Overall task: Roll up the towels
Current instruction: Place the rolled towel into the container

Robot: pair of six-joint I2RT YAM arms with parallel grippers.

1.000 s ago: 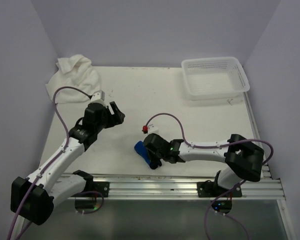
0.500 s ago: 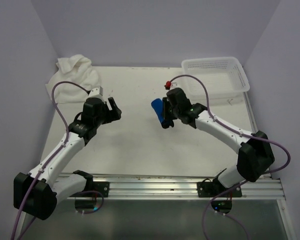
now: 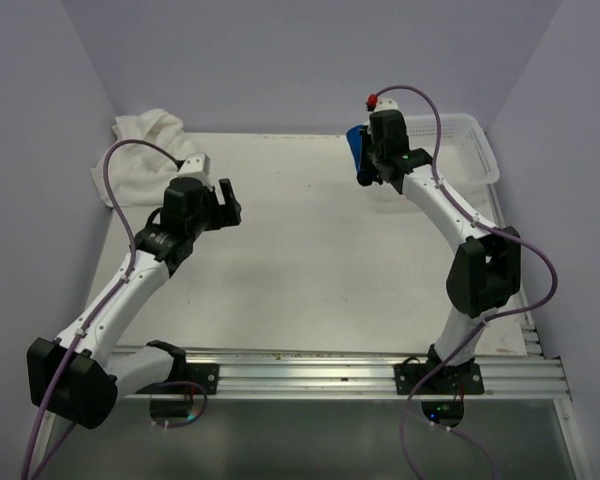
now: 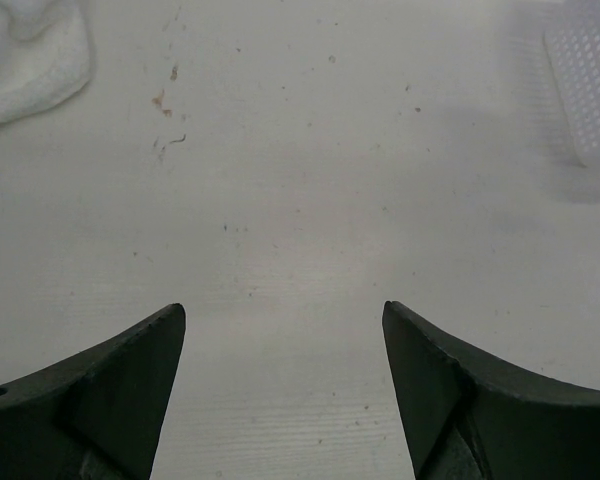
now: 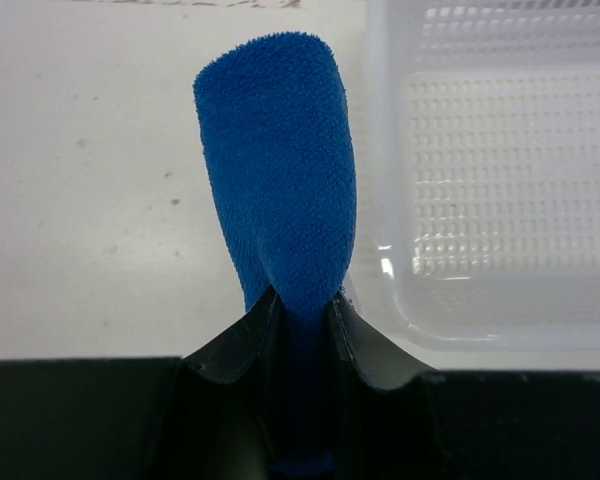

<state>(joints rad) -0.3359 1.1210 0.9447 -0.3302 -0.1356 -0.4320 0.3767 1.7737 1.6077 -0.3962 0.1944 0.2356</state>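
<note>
I will next move my right gripper past the basket's rim and down to release the blue towel, because the inside of the basket is below the gripper, to the right in the top view.
A rolled bright blue towel (image 5: 280, 190) sticks up between the fingers of my right gripper (image 5: 302, 300), which is shut on it. In the top view that blue towel (image 3: 356, 148) hangs in the air beside the left rim of the white basket (image 3: 470, 170), held by the right gripper (image 3: 365, 160). The large white towel (image 3: 145, 150) lies crumpled in the far left corner of the table; its edge (image 4: 30, 60) shows at the upper left of the left wrist view. My left gripper (image 4: 283, 320) is open over bare table, right of the white towel; in the top view the left gripper (image 3: 225, 200) holds nothing.
The white perforated basket (image 5: 500, 180) sits at the far right of the table, with its corner (image 4: 590, 80) showing in the left wrist view. Purple walls close in the table on three sides. A metal rail (image 3: 310, 365) runs along the near edge.
My right arm has swung from the near middle of the table up to the far right beside the basket, carrying the blue towel. The left gripper has shifted slightly farther back and opened a little wider.
</note>
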